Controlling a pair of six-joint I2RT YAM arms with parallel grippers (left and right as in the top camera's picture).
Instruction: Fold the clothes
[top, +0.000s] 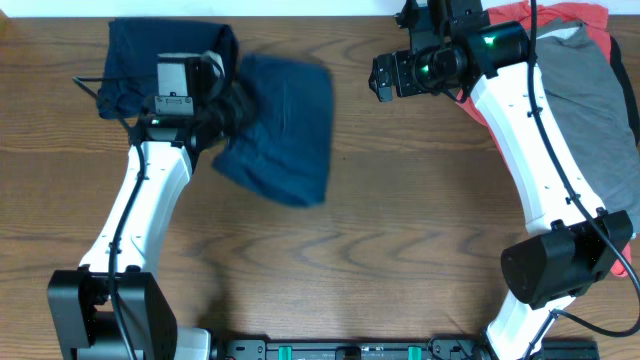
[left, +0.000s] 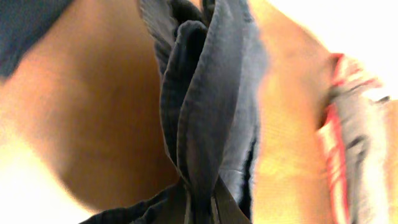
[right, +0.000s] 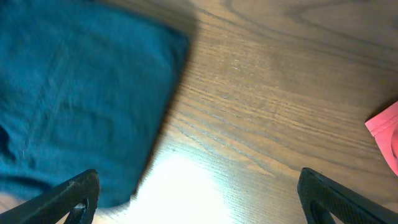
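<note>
I will next raise my left gripper outward, swing it over the dark folded cloth (top: 138, 58) (left: 26, 30) by the far edge of the table, then lower it and let go, because clothing already lies there.
A dark blue garment (top: 285, 125) is being carried above the wooden table, left of centre. My left gripper (top: 222, 100) is shut on a bunched edge of it; in the left wrist view the pinched folds (left: 202, 124) rise from between the fingers (left: 200, 208). My right gripper (top: 384, 78) hangs open and empty above bare table, right of the garment. In the right wrist view its two fingertips (right: 198, 193) stand wide apart, with the blue cloth (right: 74, 99) at the left.
A pile of grey (top: 585, 100) and red clothes (top: 560, 15) lies at the back right under the right arm. A pink cloth corner (right: 385, 124) shows at the right edge of the right wrist view. Bare wood (top: 400, 240) fills the middle and front.
</note>
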